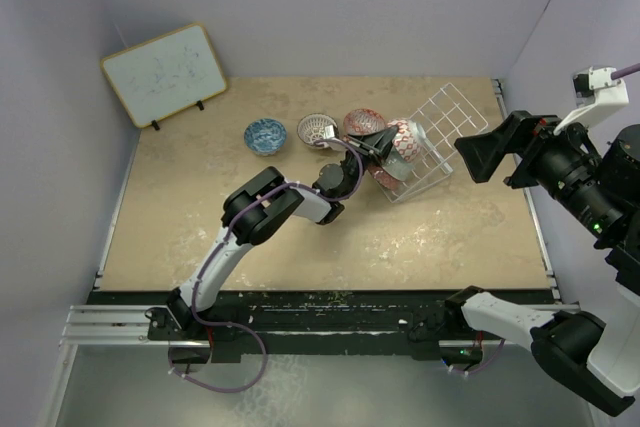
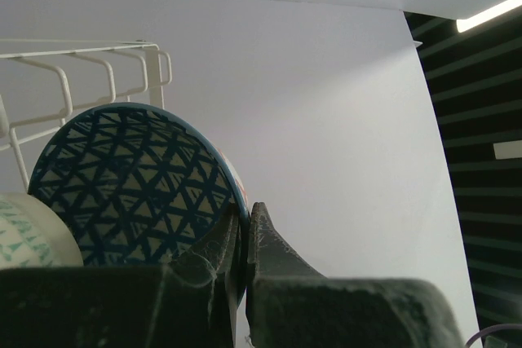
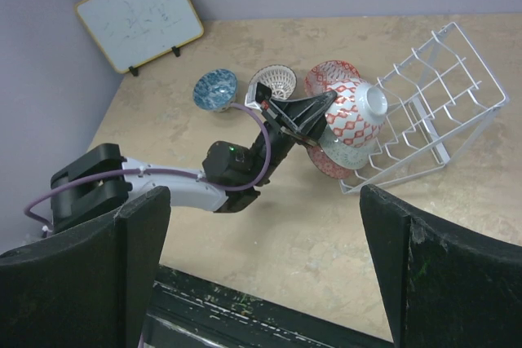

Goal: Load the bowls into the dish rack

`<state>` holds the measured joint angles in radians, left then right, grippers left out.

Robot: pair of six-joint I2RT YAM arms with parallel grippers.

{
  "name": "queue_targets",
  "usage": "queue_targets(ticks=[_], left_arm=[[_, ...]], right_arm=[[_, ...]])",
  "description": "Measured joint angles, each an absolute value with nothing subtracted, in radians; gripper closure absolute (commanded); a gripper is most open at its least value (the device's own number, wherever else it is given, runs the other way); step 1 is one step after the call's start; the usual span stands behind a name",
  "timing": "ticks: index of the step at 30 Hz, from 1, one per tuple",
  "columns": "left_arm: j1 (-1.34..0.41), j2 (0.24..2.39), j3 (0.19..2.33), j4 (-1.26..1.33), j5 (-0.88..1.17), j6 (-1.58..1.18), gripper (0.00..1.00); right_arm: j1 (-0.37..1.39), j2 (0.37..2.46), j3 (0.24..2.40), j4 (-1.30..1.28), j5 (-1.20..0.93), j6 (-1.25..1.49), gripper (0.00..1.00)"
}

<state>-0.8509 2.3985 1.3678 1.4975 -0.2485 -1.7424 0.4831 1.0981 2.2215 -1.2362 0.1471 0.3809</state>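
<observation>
I need to tilt the bowl held in my left gripper and lower it into the rack beside the pale green-white bowl, because the held bowl is still higher.
My left gripper (image 1: 384,143) is shut on the rim of a bowl (image 2: 130,185) with a blue triangle pattern inside and red-on-white outside (image 3: 352,116). It holds the bowl on edge at the near left end of the white wire dish rack (image 1: 445,127), which sits tilted. A pale green-white bowl (image 2: 33,230) and a red-patterned bowl (image 3: 330,167) lean in the rack just below it. On the table to the left stand a blue bowl (image 1: 265,135), a white-lattice bowl (image 1: 317,130) and a red bowl (image 1: 360,121). My right gripper (image 1: 490,152) is open and empty, high above the table's right side.
A wood-framed whiteboard (image 1: 165,72) leans at the back left. Purple walls close in the table (image 1: 300,237) at the back and sides. The left arm stretches across the middle of the table towards the rack.
</observation>
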Motion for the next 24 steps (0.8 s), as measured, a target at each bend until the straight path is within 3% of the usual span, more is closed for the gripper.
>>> queue_targets(ticks=[24], left_arm=[[-0.854, 2.440, 1.361, 1.494, -0.281, -1.788, 1.00]], right_arm=[[0.483, 1.077, 2.183, -1.230, 0.147, 0.381, 0.00]])
